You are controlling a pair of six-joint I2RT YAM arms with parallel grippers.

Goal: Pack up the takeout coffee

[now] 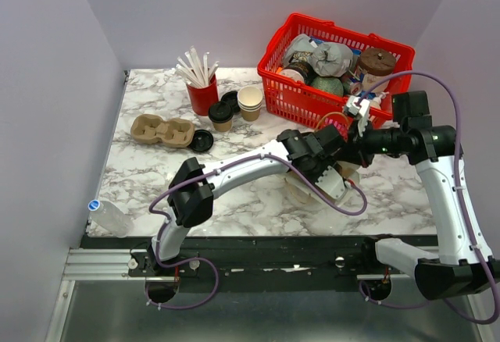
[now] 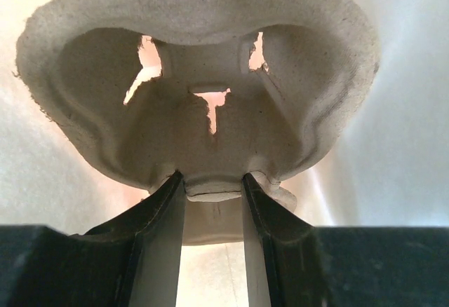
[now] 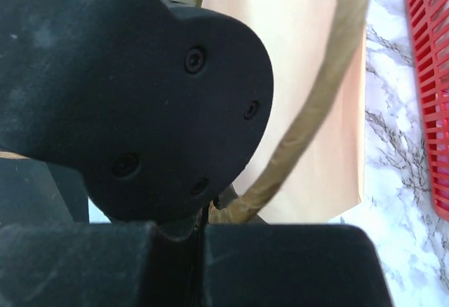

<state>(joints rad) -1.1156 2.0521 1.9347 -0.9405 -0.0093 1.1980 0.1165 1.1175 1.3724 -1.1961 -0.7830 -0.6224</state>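
The near side of the red basket is farther outward than my gripper. My left gripper will next move outward in the paper bag (image 1: pixel 306 190) toward that side and let go of the carrier.
The small brown takeout cup (image 1: pixel 223 122) stands on the table left of the stack of cream cups, with a black lid on top. It shows in neither wrist view. My left gripper (image 1: pixel 331 172) reaches into a kraft paper bag (image 1: pixel 306 190) at mid-right. In the left wrist view this gripper (image 2: pixel 214 181) is shut on the middle rib of a grey pulp cup carrier (image 2: pixel 196 121), with pale bag walls around it. My right gripper (image 1: pixel 356 134) is shut on the bag's twine handle (image 3: pixel 309 125). The bag (image 3: pixel 280 55) hangs beside it.
A red basket (image 1: pixel 291 100) of packets and cups stands at the back right. Along the back are a red cup of white straws (image 1: pixel 201 92), cream cups (image 1: pixel 250 102) and loose black lids (image 1: pixel 201 140). A second pulp carrier (image 1: pixel 162 131) lies at left. A water bottle (image 1: pixel 109 217) stands at the near left edge.
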